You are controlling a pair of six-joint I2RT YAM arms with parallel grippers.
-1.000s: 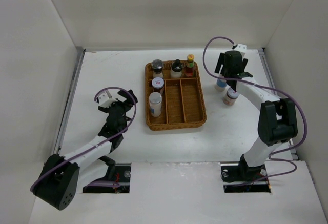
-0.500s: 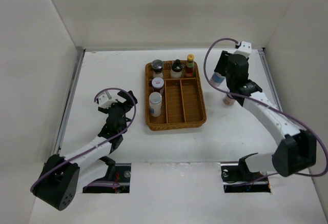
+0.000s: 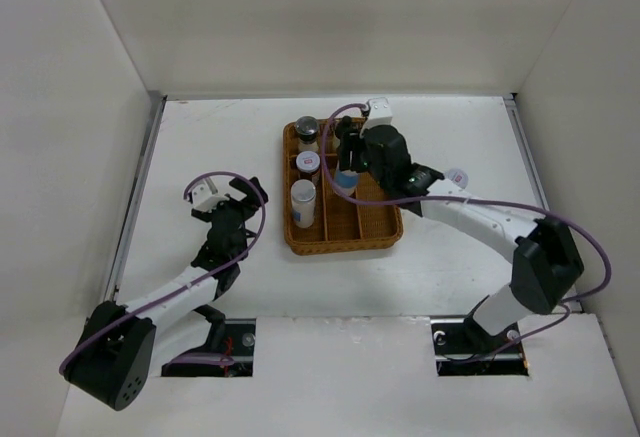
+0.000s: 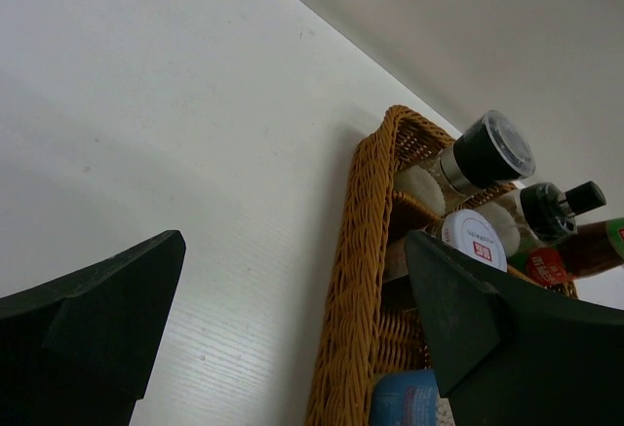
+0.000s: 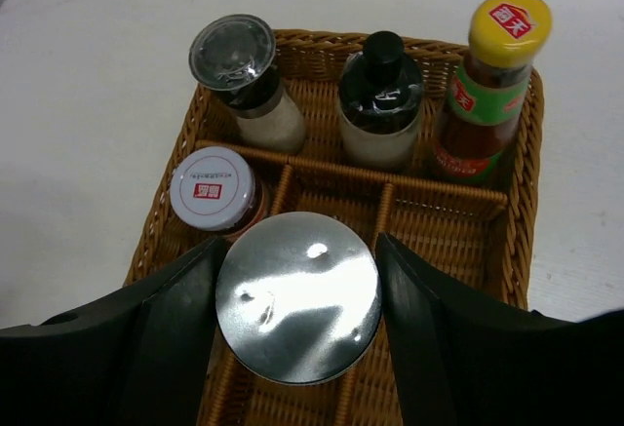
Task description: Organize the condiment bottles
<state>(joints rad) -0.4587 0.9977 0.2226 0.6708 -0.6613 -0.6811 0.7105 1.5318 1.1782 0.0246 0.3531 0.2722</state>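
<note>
The blue-labelled cylinder should next be lowered and released by my right gripper in the far end of the tray's middle section (image 3: 333, 179) (image 5: 331, 197), as that empty space is directly below the gripper.
My right gripper (image 3: 347, 171) is shut on a blue-labelled cylinder (image 3: 345, 180) with a silver top (image 5: 297, 294), held above the middle of the brown wicker tray (image 3: 394, 225). In the tray's back row stand a clear-capped grinder (image 5: 234, 56), a dark-capped jar (image 5: 382, 95) and a red sauce bottle with a yellow cap (image 5: 492, 85). A white-lidded jar (image 5: 213, 187) and a white-topped cylinder (image 3: 303, 202) stand in the left compartments. A lilac-lidded shaker (image 3: 456, 175) stands on the table right of the tray. My left gripper (image 3: 241, 200) is open and empty, left of the tray.
The tray's left wicker wall (image 4: 366, 280) rises just right of my left gripper (image 4: 292, 329). White walls enclose the table on the left, back and right. The tray's two long right-hand compartments (image 5: 458, 241) hold nothing.
My right arm has swung left from the table's right side, carrying the blue-labelled cylinder to above the tray. The lilac-lidded shaker stays on the table. The left arm has not moved.
</note>
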